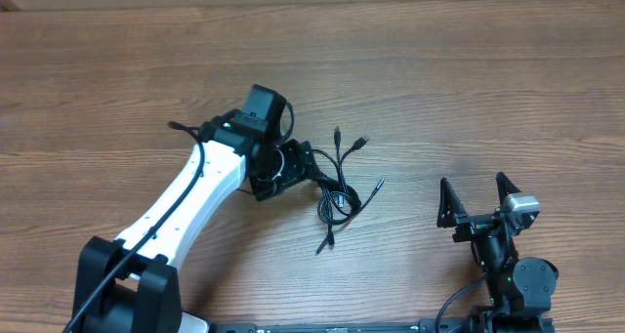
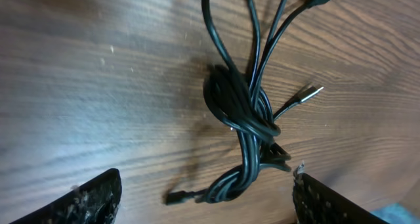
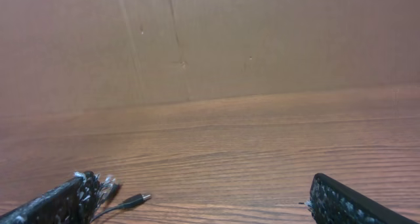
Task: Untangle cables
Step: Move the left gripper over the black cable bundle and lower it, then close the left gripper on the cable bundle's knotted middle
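The left gripper shifts to the right in the overhead view and down onto the cable bundle's coiled knot (image 1: 332, 187) next, because the cables wrap around the other cables there.
The cables (image 1: 337, 198) are thin black cords knotted into a small bundle in the middle of the wooden table, with plug ends fanning out above and below it. The left wrist view shows the knot (image 2: 246, 122) up close, with one silver-tipped plug (image 2: 308, 94) sticking out to the right. My left gripper (image 1: 301, 172) hovers at the bundle's left side. It (image 2: 207, 181) is open, its jaws straddling the bundle's lower loop without touching it. My right gripper (image 1: 473, 183) stands open and empty to the right of the cables. In its own view, the right gripper (image 3: 200, 184) has one plug (image 3: 134, 200) beside its left finger.
The wooden table (image 1: 488, 79) stretches bare around the bundle. A brown cardboard wall (image 3: 210, 40) stands at its far edge. The left arm's own thick black wiring (image 1: 186, 130) sticks out to the left of its wrist.
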Tool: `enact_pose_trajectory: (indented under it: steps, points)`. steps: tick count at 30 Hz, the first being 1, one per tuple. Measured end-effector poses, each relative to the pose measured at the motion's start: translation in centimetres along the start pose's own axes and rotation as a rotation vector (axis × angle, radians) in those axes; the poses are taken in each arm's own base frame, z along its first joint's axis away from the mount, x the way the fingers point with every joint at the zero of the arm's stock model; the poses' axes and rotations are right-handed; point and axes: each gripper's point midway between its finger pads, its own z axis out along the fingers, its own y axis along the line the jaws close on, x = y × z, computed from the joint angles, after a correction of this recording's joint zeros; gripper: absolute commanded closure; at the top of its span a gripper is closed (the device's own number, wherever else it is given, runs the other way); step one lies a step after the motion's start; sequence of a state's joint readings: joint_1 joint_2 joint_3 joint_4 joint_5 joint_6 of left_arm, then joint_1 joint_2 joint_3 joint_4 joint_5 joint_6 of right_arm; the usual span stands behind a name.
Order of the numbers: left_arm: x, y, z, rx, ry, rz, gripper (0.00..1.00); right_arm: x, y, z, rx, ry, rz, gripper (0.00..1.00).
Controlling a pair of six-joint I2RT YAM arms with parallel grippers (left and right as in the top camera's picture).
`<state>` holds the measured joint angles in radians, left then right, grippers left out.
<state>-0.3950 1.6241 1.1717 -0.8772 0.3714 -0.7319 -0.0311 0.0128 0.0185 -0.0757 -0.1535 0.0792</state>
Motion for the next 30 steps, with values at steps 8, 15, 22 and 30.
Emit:
enact_pose_trajectory:
  steps: [8, 15, 22, 30]
  points:
    - [1.2, -1.6, 1.6, -0.002, 0.019, -0.141, 0.04, 0.0, 0.0, 0.0, 0.000, -0.001, 0.018, 0.00]
    - [0.5, -2.0, 2.8, -0.007, -0.014, -0.402, 0.11, 0.0, 0.0, 0.0, 0.000, 0.000, 0.021, 0.00]
    - [-0.3, -1.9, 2.9, -0.012, -0.057, -0.510, 0.18, 0.0, 0.0, 0.0, 0.000, -0.001, 0.022, 0.00]
    - [-0.7, -1.9, 3.0, -0.023, -0.106, -0.557, 0.21, 0.0, 0.0, 0.0, 0.000, -0.001, 0.022, 0.00]
